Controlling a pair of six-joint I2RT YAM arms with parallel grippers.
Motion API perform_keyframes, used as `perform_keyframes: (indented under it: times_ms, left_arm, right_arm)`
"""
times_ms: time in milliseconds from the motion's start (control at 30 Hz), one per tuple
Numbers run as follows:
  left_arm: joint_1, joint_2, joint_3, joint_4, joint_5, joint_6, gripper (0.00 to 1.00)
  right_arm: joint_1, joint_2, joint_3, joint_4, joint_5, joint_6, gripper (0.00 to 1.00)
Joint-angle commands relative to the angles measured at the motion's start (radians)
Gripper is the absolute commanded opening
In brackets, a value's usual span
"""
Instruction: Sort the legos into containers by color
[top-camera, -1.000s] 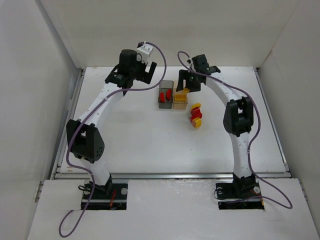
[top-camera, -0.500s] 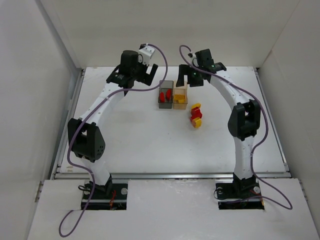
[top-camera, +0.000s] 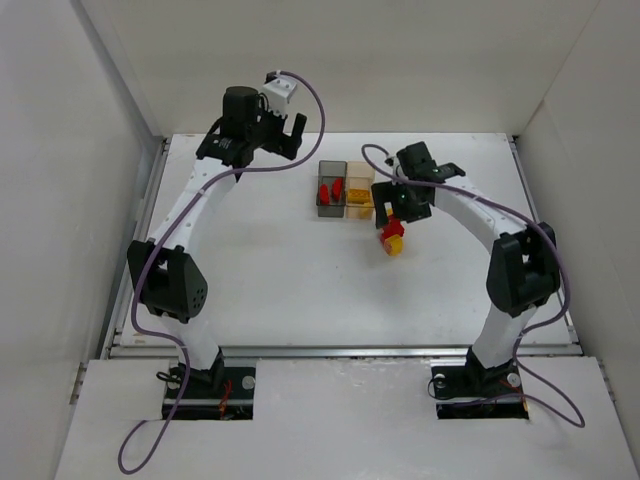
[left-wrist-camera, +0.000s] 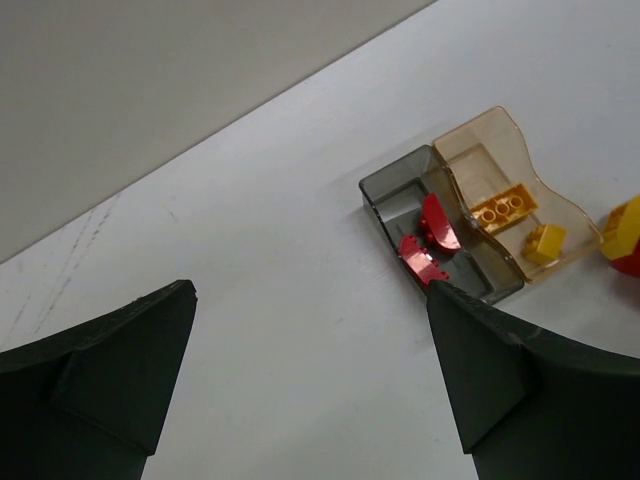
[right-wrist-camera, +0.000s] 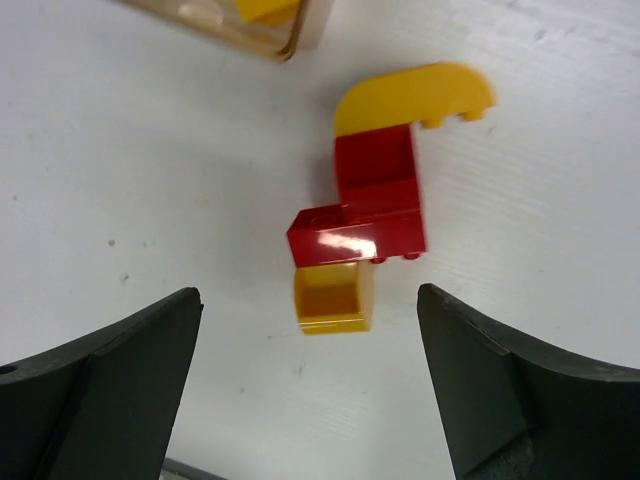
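The table is bare beside the small yellow brick (top-camera: 395, 245) (right-wrist-camera: 333, 298) at the near end of the cluster, so the fingers have room and my right gripper will next move down and back onto it.
The joined bins stand at the table's back middle. The dark grey bin (top-camera: 329, 201) holds two red bricks (top-camera: 330, 188); the amber bin (top-camera: 360, 170) holds two yellow bricks (top-camera: 359, 196). The left wrist view shows the grey bin (left-wrist-camera: 385, 186), its red bricks (left-wrist-camera: 432, 232), the amber bin (left-wrist-camera: 497, 138) and its yellow bricks (left-wrist-camera: 505, 207). A loose cluster of red and yellow bricks (top-camera: 392, 238) lies right of the bins. My right gripper (top-camera: 399, 207) is open and empty just above it, jaws either side of a small yellow brick (right-wrist-camera: 334, 296), a red brick (right-wrist-camera: 367, 205) and a curved yellow brick (right-wrist-camera: 410, 95). My left gripper (top-camera: 285, 133) is open and empty, back left of the bins.
White walls close the table at the back and both sides. The amber bin's corner (right-wrist-camera: 283, 38) shows at the top of the right wrist view. Bare white table (left-wrist-camera: 280, 300) lies under the left gripper (left-wrist-camera: 310, 300).
My right gripper has moved from over the amber bin forward and right, down over the loose cluster. My left gripper has only risen a little.
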Motion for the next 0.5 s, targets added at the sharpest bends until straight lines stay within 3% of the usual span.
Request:
perform_keyframes:
  times_ms: [0, 367, 467]
  left_arm:
    - [0.003, -0.032, 0.032, -0.03, 0.147, 0.019, 1.0]
    - [0.003, -0.041, 0.023, -0.04, 0.164, -0.003, 1.0]
    - [0.003, -0.041, 0.023, -0.04, 0.164, -0.012, 1.0]
  right_arm:
    - [0.059, -0.024, -0.052, 0.023, 0.046, 0.001, 0.94]
    - [0.069, 0.056, -0.052, 0.008, 0.189, 0.05, 0.88]
    - [0.078, 0.056, -0.077, 0.008, 0.198, 0.05, 0.79]
